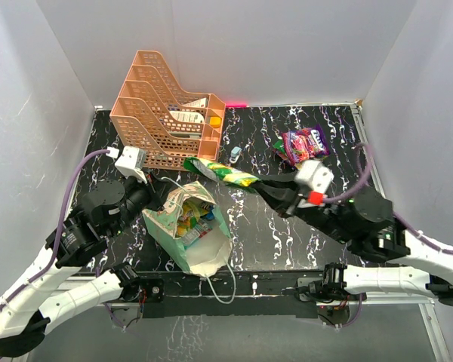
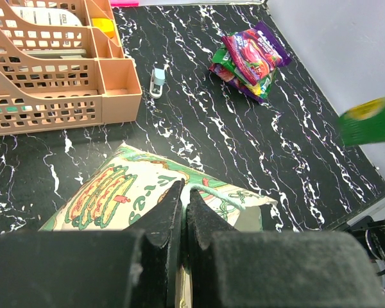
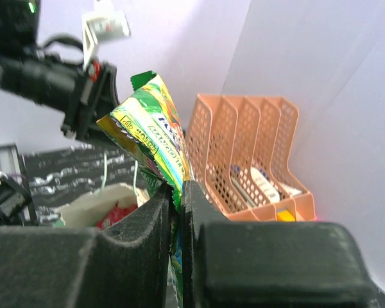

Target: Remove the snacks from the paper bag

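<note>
The packet in my right gripper will next move outward and down, turning away from the bag [image 1: 204,245], over the purple and pink snacks, and I will release it where others lie.
The mint-green paper bag [image 1: 204,245] stands open near the table's front, with several snacks [image 1: 194,221] inside. My left gripper [image 1: 157,197] is shut on the bag's rim [image 2: 131,196] where a string handle comes out, fingertips [image 2: 174,196] pressed together. Held above the table behind the bag, my right gripper [image 1: 263,186] is shut on a yellow-green snack packet [image 1: 220,172]. In the right wrist view, that packet [image 3: 151,131] sticks up from the closed jaws [image 3: 178,191], with the bag [image 3: 93,206] below. A pile of purple and pink snacks [image 1: 303,145] lies at the back right.
An orange lattice tray rack [image 1: 162,113] holding small items stands at the back left, just behind the bag. A small pale blue-white object [image 1: 235,154] lies between the rack and the snack pile [image 2: 250,56]. White walls close in the table on three sides.
</note>
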{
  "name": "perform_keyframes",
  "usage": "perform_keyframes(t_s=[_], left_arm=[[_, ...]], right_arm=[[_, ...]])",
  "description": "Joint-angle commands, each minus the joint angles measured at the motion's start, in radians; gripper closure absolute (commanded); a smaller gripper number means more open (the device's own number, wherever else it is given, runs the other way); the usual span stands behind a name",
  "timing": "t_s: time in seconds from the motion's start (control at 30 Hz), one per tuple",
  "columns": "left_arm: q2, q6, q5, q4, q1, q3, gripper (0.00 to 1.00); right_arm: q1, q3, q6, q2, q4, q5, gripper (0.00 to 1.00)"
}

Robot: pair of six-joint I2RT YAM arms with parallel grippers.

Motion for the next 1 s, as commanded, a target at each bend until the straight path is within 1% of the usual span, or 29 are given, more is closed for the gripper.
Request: perform_keyframes(t_s=[0.0, 0.03, 0.1, 0.17, 0.2, 0.23, 0.27, 0.43, 0.5, 0.6, 0.73, 0.87, 0.97], left_arm=[[-0.003, 0.007, -0.022, 0.008, 0.003, 0.008, 1.0], [-0.003, 0.006, -0.022, 0.01, 0.003, 0.006, 1.0], [0.0, 0.006, -0.015, 0.015, 0.003, 0.005, 1.0], [0.004, 0.004, -0.01, 0.02, 0.003, 0.004, 1.0], [0.006, 0.003, -0.007, 0.021, 0.003, 0.004, 1.0], [0.008, 0.003, -0.005, 0.021, 0.003, 0.005, 1.0], [0.008, 0.003, -0.005, 0.023, 0.003, 0.005, 1.0], [0.008, 0.003, -0.001, 0.027, 0.003, 0.004, 1.0], [0.007, 0.001, 0.001, 0.025, 0.003, 0.005, 1.0], [0.001, 0.003, -0.005, 0.019, 0.003, 0.007, 1.0], [-0.003, 0.011, -0.015, 0.011, 0.003, 0.009, 1.0], [-0.003, 0.021, -0.022, 0.01, 0.003, 0.01, 1.0], [-0.001, 0.023, -0.02, 0.014, 0.003, 0.008, 1.0]], right_arm=[[0.003, 0.014, 0.009, -0.053, 0.207, 0.042, 0.93], [0.004, 0.01, -0.014, -0.042, 0.218, 0.132, 0.93], [0.003, 0.001, -0.084, 0.016, 0.244, 0.372, 0.93], [0.001, -0.002, -0.208, 0.113, 0.257, 0.609, 0.93], [-0.011, -0.014, -0.287, 0.16, 0.278, 0.696, 0.93], [-0.049, -0.029, -0.366, 0.203, 0.304, 0.74, 0.93], [-0.102, -0.037, -0.395, 0.239, 0.313, 0.735, 0.93], [-0.466, -0.056, -0.317, 0.375, 0.297, 0.55, 0.93], [-0.554, -0.043, -0.328, 0.454, 0.31, 0.54, 0.93], [-0.648, -0.023, -0.386, 0.554, 0.365, 0.536, 0.93], [-0.738, 0.007, -0.493, 0.667, 0.452, 0.55, 0.93], [-0.808, 0.042, -0.523, 0.751, 0.485, 0.53, 0.93], [-0.834, 0.062, -0.538, 0.797, 0.515, 0.517, 0.93]])
